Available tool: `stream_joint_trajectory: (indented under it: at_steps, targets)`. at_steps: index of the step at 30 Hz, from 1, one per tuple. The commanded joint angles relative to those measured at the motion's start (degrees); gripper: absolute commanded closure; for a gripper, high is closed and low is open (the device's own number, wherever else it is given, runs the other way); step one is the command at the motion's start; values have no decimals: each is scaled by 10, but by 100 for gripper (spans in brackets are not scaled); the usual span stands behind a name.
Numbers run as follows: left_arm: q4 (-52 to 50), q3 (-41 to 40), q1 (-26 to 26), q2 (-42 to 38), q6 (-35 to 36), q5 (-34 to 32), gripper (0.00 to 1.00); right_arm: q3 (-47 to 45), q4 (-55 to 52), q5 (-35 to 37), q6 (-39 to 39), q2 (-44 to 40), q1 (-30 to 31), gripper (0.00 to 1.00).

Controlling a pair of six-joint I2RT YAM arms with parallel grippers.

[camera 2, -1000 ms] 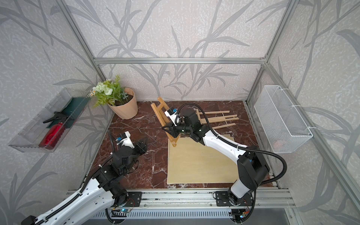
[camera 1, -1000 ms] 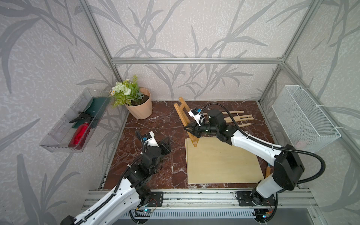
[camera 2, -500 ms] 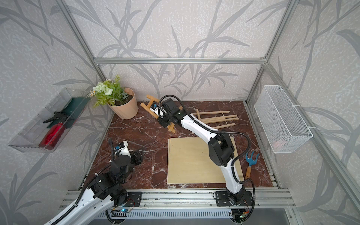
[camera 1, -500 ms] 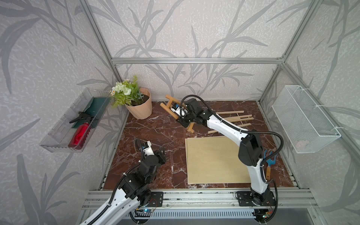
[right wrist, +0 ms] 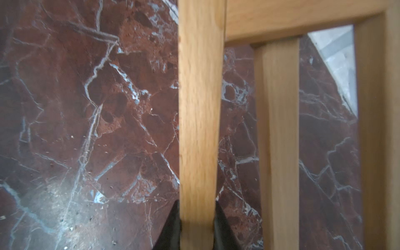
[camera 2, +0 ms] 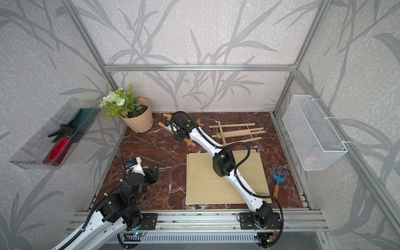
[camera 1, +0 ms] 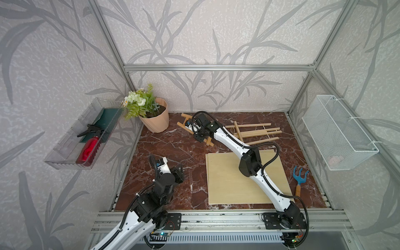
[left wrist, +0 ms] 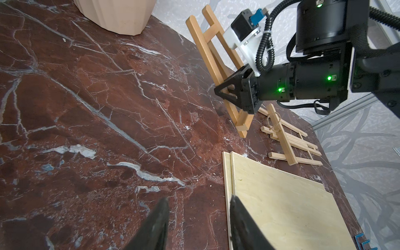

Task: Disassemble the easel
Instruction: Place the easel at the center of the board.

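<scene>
Next, my right gripper will lower the easel (camera 1: 184, 126) a little onto the bare marble below it and release the side leg, because its low end already nears the tabletop.
The easel (camera 1: 184, 126) (camera 2: 162, 125), a small frame of honey-coloured wood, sits at the back left of the marble table beside the flower pot. My right gripper (camera 1: 198, 138) (camera 2: 179, 138) (left wrist: 223, 91) is shut on one of its side legs. In the right wrist view that leg (right wrist: 199, 108) runs straight out from between the jaws (right wrist: 197, 207), with a crossbar and a middle slat beside it. The left wrist view shows the easel (left wrist: 207, 49) tilted, its low end near the table. My left gripper (camera 1: 178, 171) (camera 2: 154, 171) (left wrist: 198, 200) hangs open and empty over bare marble at the front left.
A paler slatted wooden frame (camera 1: 253, 133) (left wrist: 287, 147) with a string lies flat at the back right. Two stacked plywood boards (camera 1: 227, 179) (left wrist: 281, 205) lie centre right, a blue hand rake (camera 1: 299, 175) beside them. Flower pot (camera 1: 154, 119), wall tray with red bottle (camera 1: 86, 134), wire basket (camera 1: 337, 132).
My right arm has carried the easel from the table's middle to the back left by the pot. The left arm has drawn back toward the front, its jaws a little wider.
</scene>
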Motion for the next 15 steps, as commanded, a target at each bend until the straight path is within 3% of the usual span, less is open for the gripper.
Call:
stream_joint_trajectory:
  at_steps: [1, 8, 15]
  targets:
    - [-11, -4, -1, -8, -3, -8, 54, -7, 29, 16, -15, -14, 3, 100]
    - [-8, -10, -1, -11, -7, -9, 53, -15, 68, 8, -2, 15, 3, 96]
    - [-3, -14, -1, -11, -9, -9, 53, -34, 94, 9, 13, 21, -3, 83]
